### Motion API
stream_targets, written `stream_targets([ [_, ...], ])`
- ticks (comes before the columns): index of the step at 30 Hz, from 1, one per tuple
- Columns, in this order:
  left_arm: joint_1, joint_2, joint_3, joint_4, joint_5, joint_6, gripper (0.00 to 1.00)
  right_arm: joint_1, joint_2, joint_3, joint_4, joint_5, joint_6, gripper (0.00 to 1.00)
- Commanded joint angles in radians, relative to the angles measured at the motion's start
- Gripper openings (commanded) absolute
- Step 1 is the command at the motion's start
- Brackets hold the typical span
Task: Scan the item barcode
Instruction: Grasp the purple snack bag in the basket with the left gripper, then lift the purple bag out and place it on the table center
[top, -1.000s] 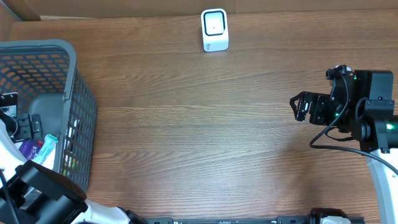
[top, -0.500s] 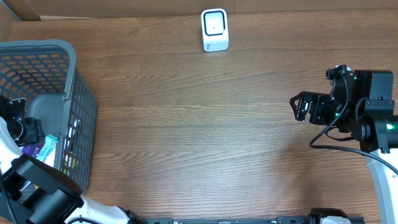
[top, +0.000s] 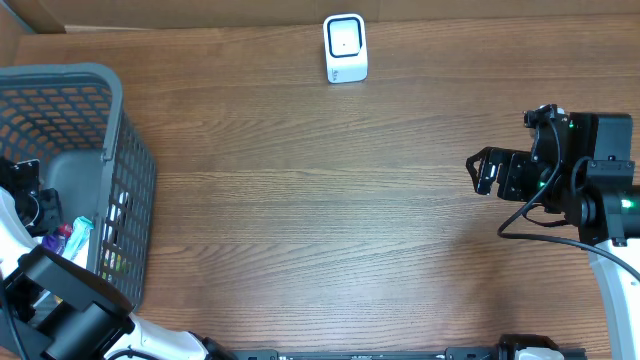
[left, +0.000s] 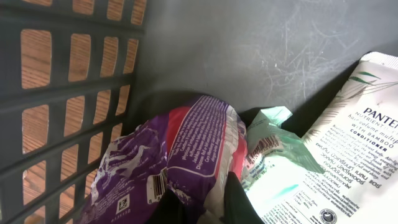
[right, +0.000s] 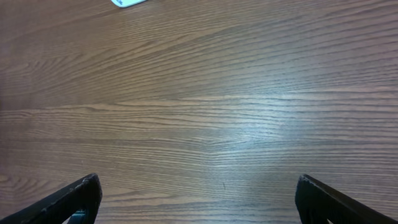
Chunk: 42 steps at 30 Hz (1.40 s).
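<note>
My left gripper should next raise the held packet (top: 58, 236) over the side of the basket, then lower it onto the table short of the scanner.
A purple packet (left: 186, 149) with a barcode (left: 158, 185) on its face lies in the grey basket (top: 110, 110) at the table's left end. My left gripper (left: 208, 208) reaches down into the basket and is shut on the packet's lower edge, one dark finger (left: 239, 199) on each side of a fold. From overhead the left gripper (top: 30, 205) stands over the pile, with a bit of the purple packet (top: 58, 236) showing. The white scanner (top: 345, 47) stands at the table's far edge. My right gripper (top: 485, 170) hovers open at the right, holding nothing.
A white Pantene sachet (left: 348, 143) and a pale green pouch (left: 273, 155) lie beside the packet in the basket. The basket's lattice wall (left: 68, 112) rises close on the left. In the right wrist view, bare wood (right: 199, 112) lies under the right gripper (right: 199, 202).
My left gripper has closed from wide open onto the purple packet and shifted slightly within the basket. The right arm has not moved.
</note>
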Motion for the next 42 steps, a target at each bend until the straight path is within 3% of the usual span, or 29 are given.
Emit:
stream_targets([
  [1, -0.016, -0.002, -0.003, -0.007, 0.014, -0.084, 0.04, 0.004, -0.002, 0.024, -0.002, -0.01, 0.0, 1.0],
  [4, -0.044, -0.013, 0.065, -0.021, 0.014, -0.182, 0.04, 0.004, -0.002, 0.024, -0.003, -0.011, 0.0, 1.0],
  [8, -0.122, -0.022, 0.311, -0.116, 0.028, -0.364, 0.04, 0.004, -0.002, 0.024, -0.004, -0.024, 0.0, 1.0],
  [16, -0.301, -0.07, 0.783, -0.337, 0.062, -0.516, 0.04, 0.004, -0.002, 0.024, -0.001, -0.024, 0.0, 1.0],
  [22, -0.513, -0.177, 0.966, -0.404, 0.013, -0.591, 0.04, 0.004, -0.002, 0.024, -0.003, -0.024, 0.0, 1.0],
  [32, -1.005, -0.195, 0.908, -0.536, 0.013, -0.73, 0.04, 0.004, -0.002, 0.024, -0.005, -0.024, 0.003, 1.0],
  [42, -1.246, 0.011, 0.572, -0.517, 0.013, -0.792, 0.04, 0.004, -0.002, 0.024, -0.002, -0.024, 0.003, 1.0],
])
